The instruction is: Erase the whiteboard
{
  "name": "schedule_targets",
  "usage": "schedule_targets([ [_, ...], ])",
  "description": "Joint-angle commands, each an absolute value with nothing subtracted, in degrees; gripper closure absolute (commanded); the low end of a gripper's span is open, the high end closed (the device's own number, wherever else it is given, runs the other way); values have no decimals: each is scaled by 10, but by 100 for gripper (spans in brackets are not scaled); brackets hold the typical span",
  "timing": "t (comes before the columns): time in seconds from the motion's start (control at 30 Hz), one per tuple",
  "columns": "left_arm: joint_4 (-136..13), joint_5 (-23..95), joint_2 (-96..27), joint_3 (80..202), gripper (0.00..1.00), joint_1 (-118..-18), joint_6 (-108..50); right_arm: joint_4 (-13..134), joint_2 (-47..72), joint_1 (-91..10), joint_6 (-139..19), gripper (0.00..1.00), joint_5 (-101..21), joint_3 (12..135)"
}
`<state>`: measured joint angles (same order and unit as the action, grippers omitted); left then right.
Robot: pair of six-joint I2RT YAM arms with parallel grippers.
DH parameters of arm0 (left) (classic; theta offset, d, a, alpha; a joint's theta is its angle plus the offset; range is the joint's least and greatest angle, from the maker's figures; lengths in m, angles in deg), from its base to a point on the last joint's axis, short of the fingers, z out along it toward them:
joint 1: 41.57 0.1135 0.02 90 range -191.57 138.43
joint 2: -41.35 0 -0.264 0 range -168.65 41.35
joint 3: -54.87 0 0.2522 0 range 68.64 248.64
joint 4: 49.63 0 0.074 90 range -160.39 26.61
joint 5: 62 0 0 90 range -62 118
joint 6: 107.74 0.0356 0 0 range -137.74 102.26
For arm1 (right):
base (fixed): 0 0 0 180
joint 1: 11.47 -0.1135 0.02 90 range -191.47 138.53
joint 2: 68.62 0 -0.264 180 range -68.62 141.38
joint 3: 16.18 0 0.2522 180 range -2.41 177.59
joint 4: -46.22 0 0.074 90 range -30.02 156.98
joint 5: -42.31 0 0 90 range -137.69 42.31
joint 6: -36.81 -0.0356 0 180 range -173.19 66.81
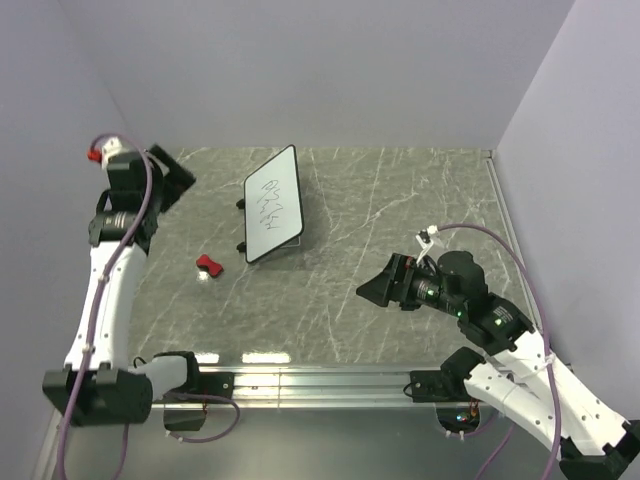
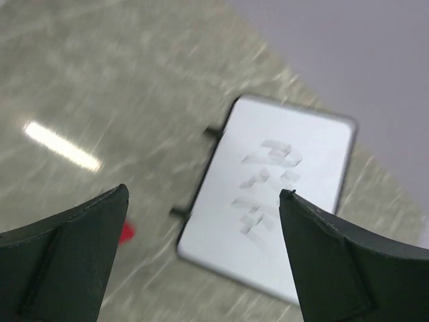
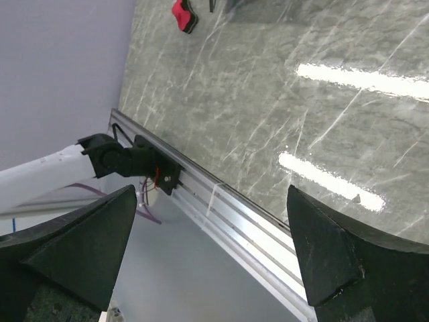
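I will next move my open left gripper down and back toward the base, onto the red eraser's narrow middle (image 1: 209,265), because it is thinner than both ends of the eraser.
The whiteboard (image 1: 273,203) stands tilted on the marble table, left of centre, with dark scribbles on it and small black feet on its left side. It shows blurred in the left wrist view (image 2: 275,194). A small red eraser (image 1: 209,266) lies on the table left of the board's near corner; it shows in the right wrist view (image 3: 184,15) and as a red sliver in the left wrist view (image 2: 126,232). My left gripper (image 1: 172,178) is open and empty, raised at the far left, apart from the board. My right gripper (image 1: 378,289) is open and empty at the right, pointing left.
The table's aluminium front rail (image 1: 320,380) runs along the near edge, also in the right wrist view (image 3: 221,208). Purple-grey walls enclose the table at the back and sides. A metal strip (image 1: 497,200) edges the right side.
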<state>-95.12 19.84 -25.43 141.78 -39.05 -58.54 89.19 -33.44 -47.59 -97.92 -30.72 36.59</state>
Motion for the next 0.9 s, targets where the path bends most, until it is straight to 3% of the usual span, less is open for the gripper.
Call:
schedule_targets([
  [0.0,-1097,232,-212,1362,1,-389,-614,900,-347,-474,-982,0,-291,381],
  [0.3,-1145,238,-81,1154,1,-392,-664,913,-397,-474,-1009,0,-295,351],
  [0.47,-1173,188,-151,1171,3,-399,-710,967,-377,-474,-989,0,-273,374],
  [0.63,-1116,186,-208,1174,9,-409,-736,951,-392,-473,-980,0,-267,360],
  [0.87,-1060,160,-321,1205,17,-413,-747,984,-322,-473,-928,0,-276,416],
])
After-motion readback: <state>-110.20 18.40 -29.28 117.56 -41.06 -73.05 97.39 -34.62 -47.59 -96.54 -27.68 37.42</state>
